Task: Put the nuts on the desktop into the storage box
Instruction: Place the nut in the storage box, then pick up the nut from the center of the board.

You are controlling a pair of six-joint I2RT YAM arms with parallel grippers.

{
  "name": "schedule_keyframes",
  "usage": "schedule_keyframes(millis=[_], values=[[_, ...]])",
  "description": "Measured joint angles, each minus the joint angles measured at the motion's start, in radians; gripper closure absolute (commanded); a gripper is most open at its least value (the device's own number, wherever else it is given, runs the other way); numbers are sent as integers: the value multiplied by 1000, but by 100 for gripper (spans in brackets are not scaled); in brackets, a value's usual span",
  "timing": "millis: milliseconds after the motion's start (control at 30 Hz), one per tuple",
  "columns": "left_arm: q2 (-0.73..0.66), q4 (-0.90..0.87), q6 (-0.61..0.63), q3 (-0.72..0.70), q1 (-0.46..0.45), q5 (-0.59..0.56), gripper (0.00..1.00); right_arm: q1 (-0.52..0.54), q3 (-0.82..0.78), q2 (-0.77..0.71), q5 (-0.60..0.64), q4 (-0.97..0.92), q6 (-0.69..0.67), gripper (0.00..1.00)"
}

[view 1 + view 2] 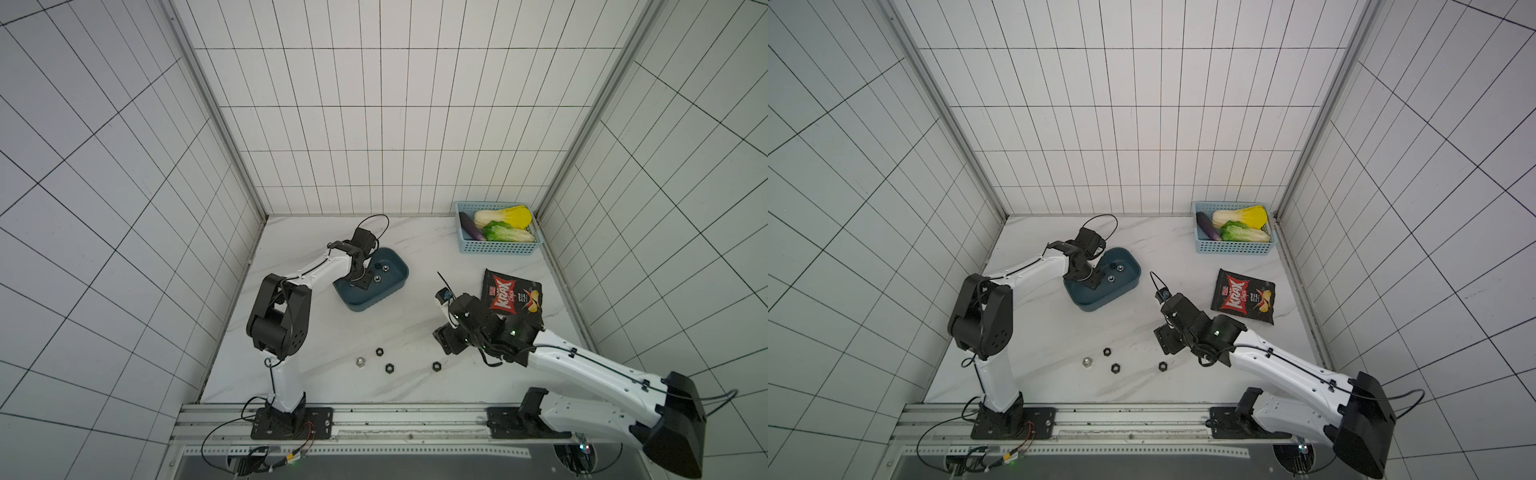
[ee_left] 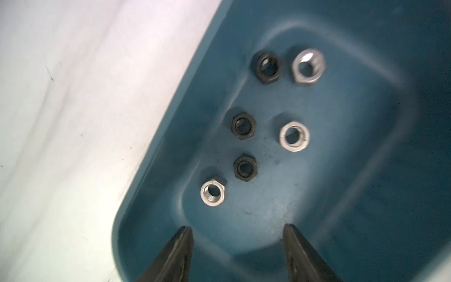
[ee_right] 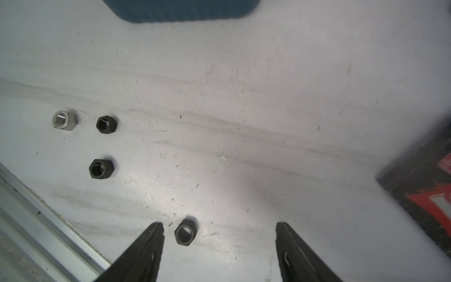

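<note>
My right gripper should next move down and slightly back onto the nearest black nut (image 1: 436,366) (image 3: 186,232) to close. The nut is below the gripper's open fingers and nearer the metal bar.
The dark teal storage box (image 1: 390,291) (image 1: 1121,291) sits at the back left of the white desktop (image 1: 374,324). My left gripper (image 1: 360,282) (image 2: 238,227) hangs open inside it with nothing between its fingers. Several nuts lie on the box floor, among them a silver nut (image 2: 212,193) and a black nut (image 2: 244,168). Near the front edge lie a silver nut (image 1: 360,362) (image 3: 64,119) and three black ones. My right gripper (image 1: 446,338) (image 3: 219,224) is open above the desktop. The rightmost black nut (image 1: 436,366) (image 3: 185,232) lies on the desktop, well below its fingers.
A light blue basket (image 1: 496,247) of toy vegetables stands at the back right. A black chips bag (image 1: 513,297) lies beside my right arm. A metal rail (image 1: 374,419) runs along the front edge. Tiled walls close in the other sides.
</note>
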Motion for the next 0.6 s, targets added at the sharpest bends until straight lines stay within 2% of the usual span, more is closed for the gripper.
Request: schedule_keyframes(millis=[100, 233, 433, 600], values=[[-83, -5, 3, 7, 19, 100, 22, 0, -19, 47, -74, -26, 53, 28], [-148, -8, 3, 10, 96, 240, 10, 8, -21, 149, -122, -41, 84, 33], [-162, -11, -7, 8, 222, 356, 7, 27, -19, 272, -138, -42, 103, 41], [-213, -10, -17, -4, 276, 394, 7, 31, 5, 328, -138, -50, 113, 46]])
